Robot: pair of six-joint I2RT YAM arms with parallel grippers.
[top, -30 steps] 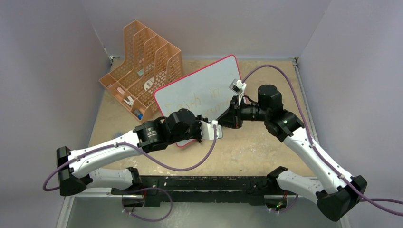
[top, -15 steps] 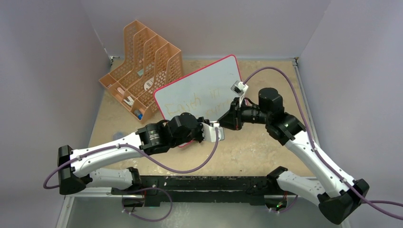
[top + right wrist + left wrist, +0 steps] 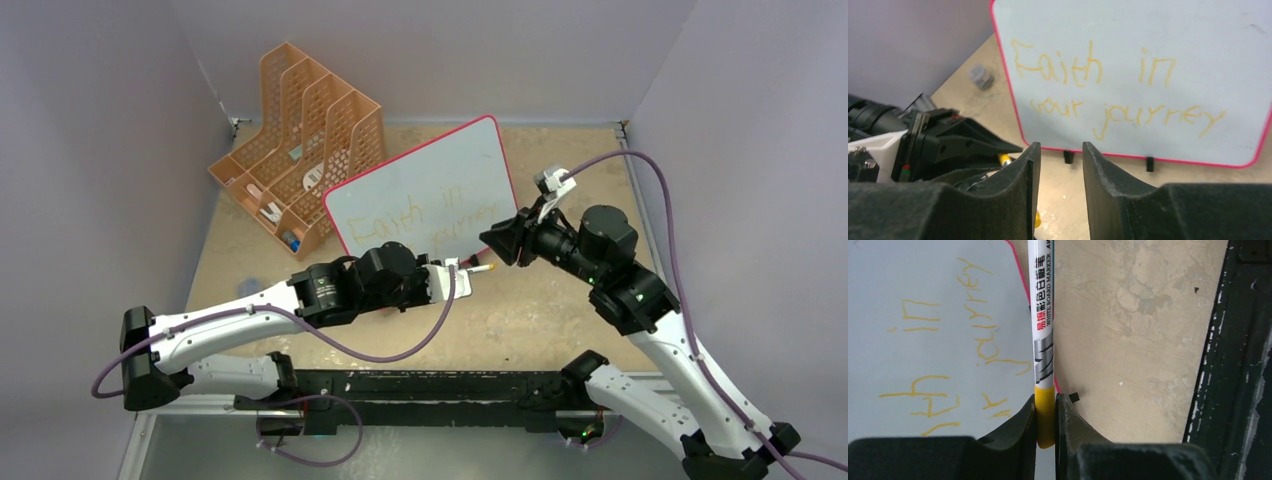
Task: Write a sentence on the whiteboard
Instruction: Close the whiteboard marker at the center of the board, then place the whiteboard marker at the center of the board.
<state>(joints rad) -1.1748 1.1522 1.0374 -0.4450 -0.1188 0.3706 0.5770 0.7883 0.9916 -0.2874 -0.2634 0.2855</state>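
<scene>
The sentence (image 3: 425, 215) is written, so my left gripper needs to lower the marker back toward the black bar and release it on the bare tabletop below.
The whiteboard (image 3: 415, 180) stands tilted at mid-table, red-pink framed. The sentence (image 3: 425, 215), in yellow marker, reads "Faith in your journey" in two lines. It shows clearly in the right wrist view (image 3: 1113, 95) and sideways in the left wrist view (image 3: 948, 340). My left gripper (image 3: 455, 272) is in front of the middle of the board's near edge, shut on the yellow end of a white board marker (image 3: 1044, 330). The marker (image 3: 478, 267) points right, towards my right gripper (image 3: 497, 240). That gripper is open and empty (image 3: 1058, 150), a short way from the marker.
An orange perforated file rack (image 3: 300, 150) with small items stands at the back left, touching the board's left side. A small grey cap-like object (image 3: 980, 76) lies on the table left of the board. The board's two black feet (image 3: 1068, 156) rest on the table. A black rail (image 3: 1243, 365) runs along the near edge.
My right gripper has drawn back to the right, away from the left gripper and the marker it was against. The left gripper has stayed nearly still, holding the marker.
</scene>
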